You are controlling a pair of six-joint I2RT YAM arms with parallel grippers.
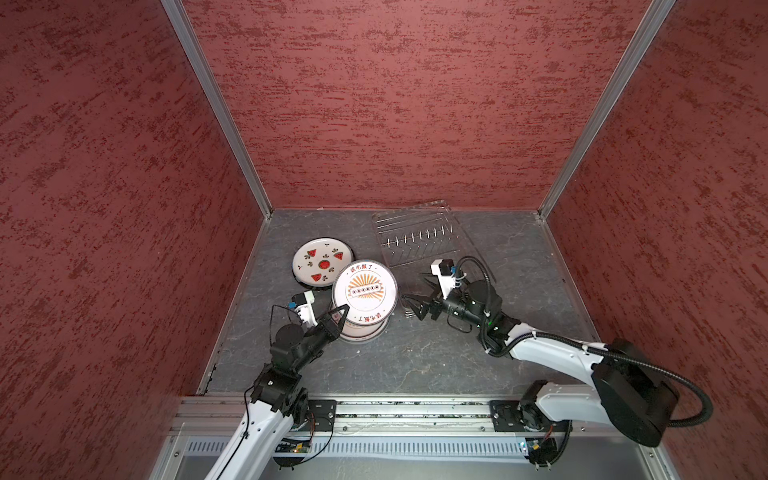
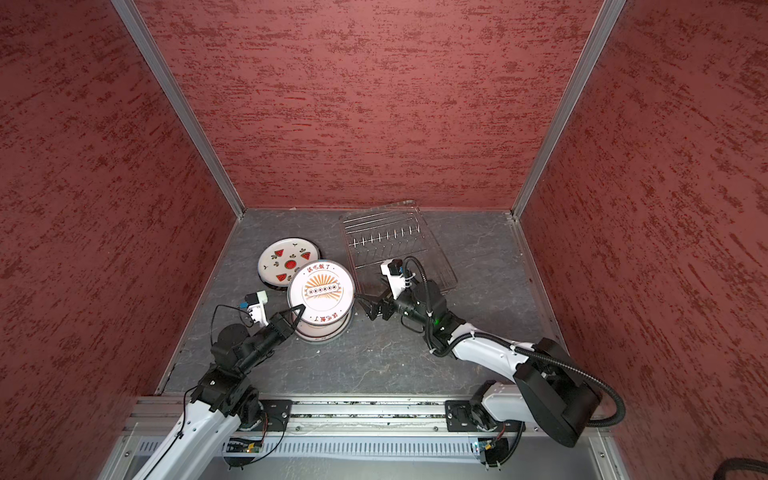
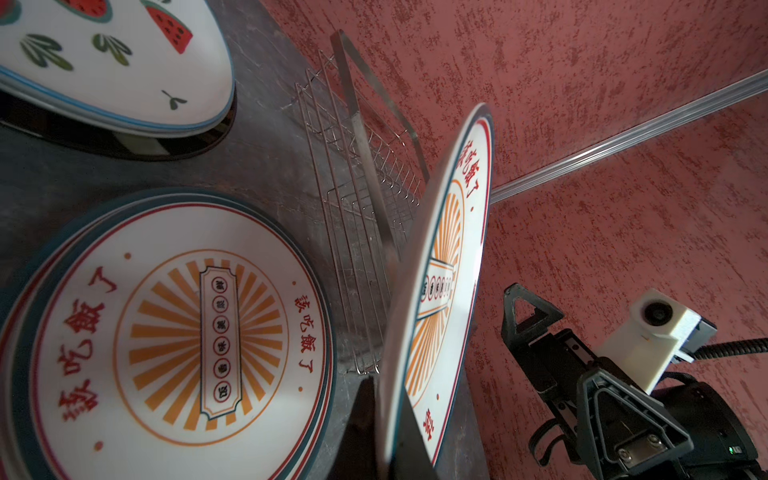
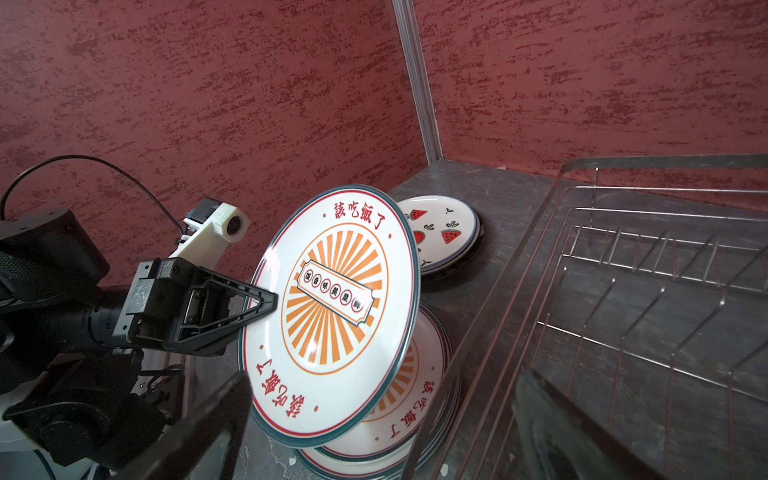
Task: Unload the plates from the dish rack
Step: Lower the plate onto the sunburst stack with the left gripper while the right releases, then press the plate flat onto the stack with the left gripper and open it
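Note:
I will next lower my left gripper onto the top plate of the stack (image 1: 361,329) (image 3: 200,344) and release the rim of the held plate, because matching sunburst plates are piled below it.
My left gripper (image 1: 344,309) (image 3: 386,399) is shut on the rim of a white plate with an orange sunburst (image 1: 365,291) (image 3: 449,257) (image 4: 332,299). It holds the plate tilted just above a stack of like sunburst plates (image 1: 368,332) (image 3: 187,332) (image 4: 415,407). Behind the stack, a watermelon plate (image 1: 323,262) (image 4: 444,232) lies on a dark-rimmed plate. My right gripper (image 1: 413,289) (image 4: 386,428) stands open beside the held plate's right edge, holding nothing. The silver wire dish rack (image 1: 419,241) (image 4: 644,291) sits at the back, with no plate between its prongs.
Red textured walls (image 1: 395,104) close in the grey tabletop (image 1: 415,357) at the back and on both sides. The rack lies at an angle against the back wall. An aluminium rail (image 1: 395,409) carrying both arm bases runs along the front edge.

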